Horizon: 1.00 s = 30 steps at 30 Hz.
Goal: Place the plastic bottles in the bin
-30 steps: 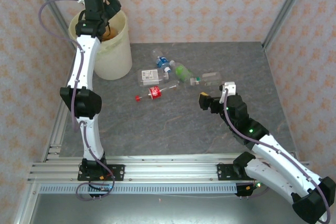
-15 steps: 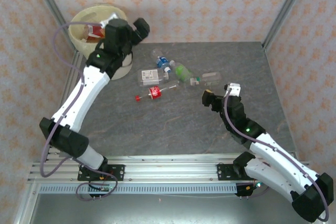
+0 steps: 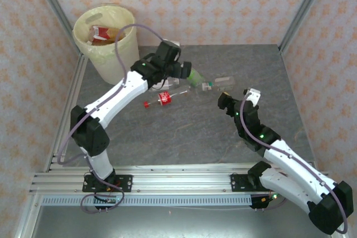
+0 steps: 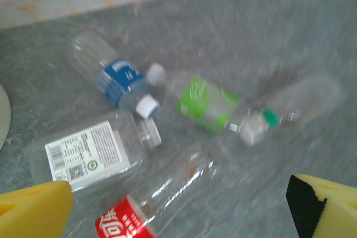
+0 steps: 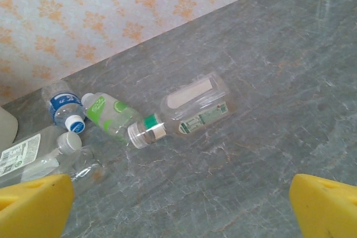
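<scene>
I will next lower and turn my left gripper so its fingers go on both sides of the see-through bottom half of the red-labelled bottle below it, because that bottle is slanted between its fingers.
Several plastic bottles lie in a cluster at the back middle of the table: a red-labelled one (image 3: 164,98) (image 4: 125,224), a green-labelled one (image 3: 193,74) (image 4: 206,104) (image 5: 111,115), a blue-labelled one (image 4: 120,79) (image 5: 61,107), a white-labelled one (image 4: 83,154) and a clear one with a green neck ring (image 3: 223,82) (image 5: 195,107). The cream bin (image 3: 114,62) stands at the back left with a red-labelled bottle (image 3: 100,32) inside. My left gripper (image 3: 179,71) (image 4: 178,210) hovers open over the cluster. To the right of it, my right gripper (image 3: 237,96) (image 5: 181,204) is open, near the clear bottle.
Patterned walls and metal frame posts close in the grey stone table (image 3: 184,132). The left arm's elbow (image 3: 89,129) reaches over the table's left side. Bare tabletop lies in front of the cluster.
My left arm has swung from above the bin rightward and down to over the bottle cluster, jaws open. The right gripper has crept a little toward the clear bottle.
</scene>
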Each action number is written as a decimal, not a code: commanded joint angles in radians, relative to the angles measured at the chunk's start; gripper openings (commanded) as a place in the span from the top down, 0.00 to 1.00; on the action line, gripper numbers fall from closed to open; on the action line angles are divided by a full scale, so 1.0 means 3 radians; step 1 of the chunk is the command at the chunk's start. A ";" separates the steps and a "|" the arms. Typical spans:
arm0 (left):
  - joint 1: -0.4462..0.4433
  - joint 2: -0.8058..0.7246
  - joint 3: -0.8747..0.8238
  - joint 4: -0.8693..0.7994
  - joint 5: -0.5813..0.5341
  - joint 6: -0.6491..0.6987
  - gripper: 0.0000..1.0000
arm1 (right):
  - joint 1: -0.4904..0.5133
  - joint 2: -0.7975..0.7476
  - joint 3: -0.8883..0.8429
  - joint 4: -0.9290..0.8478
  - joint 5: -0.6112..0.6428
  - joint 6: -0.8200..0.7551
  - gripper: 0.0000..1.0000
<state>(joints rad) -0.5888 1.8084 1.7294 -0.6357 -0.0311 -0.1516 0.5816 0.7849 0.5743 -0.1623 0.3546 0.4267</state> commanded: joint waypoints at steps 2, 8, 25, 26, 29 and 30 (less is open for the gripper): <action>0.0004 0.0248 0.0145 -0.0284 0.0136 0.0764 0.00 | -0.0016 -0.0226 -0.0049 -0.0331 0.0180 0.0336 0.01; -0.0110 0.0860 0.0520 -0.0536 0.0000 0.1101 0.05 | -0.0013 -0.0533 -0.0290 -0.0370 0.0169 0.0583 0.01; -0.0243 0.1925 0.1336 -0.1341 -0.0565 0.1254 0.16 | -0.0021 -0.0596 -0.0314 -0.0439 0.0223 0.0552 0.01; -0.0241 0.1943 0.1335 -0.1375 -0.0569 0.1271 0.16 | -0.0021 -0.0596 -0.0314 -0.0441 0.0224 0.0551 0.01; -0.0212 0.2001 0.1343 -0.1463 -0.0519 0.1274 0.16 | -0.0021 -0.0596 -0.0314 -0.0431 0.0224 0.0556 0.01; -0.0193 0.2012 0.1343 -0.1488 -0.0451 0.1264 0.16 | -0.0021 -0.0595 -0.0314 -0.0435 0.0224 0.0554 0.01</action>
<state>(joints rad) -0.6624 2.3901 2.1017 -1.0008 -0.1646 0.2115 0.5808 0.6178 0.4831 -0.2737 0.3935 0.5835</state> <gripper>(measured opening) 0.843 0.992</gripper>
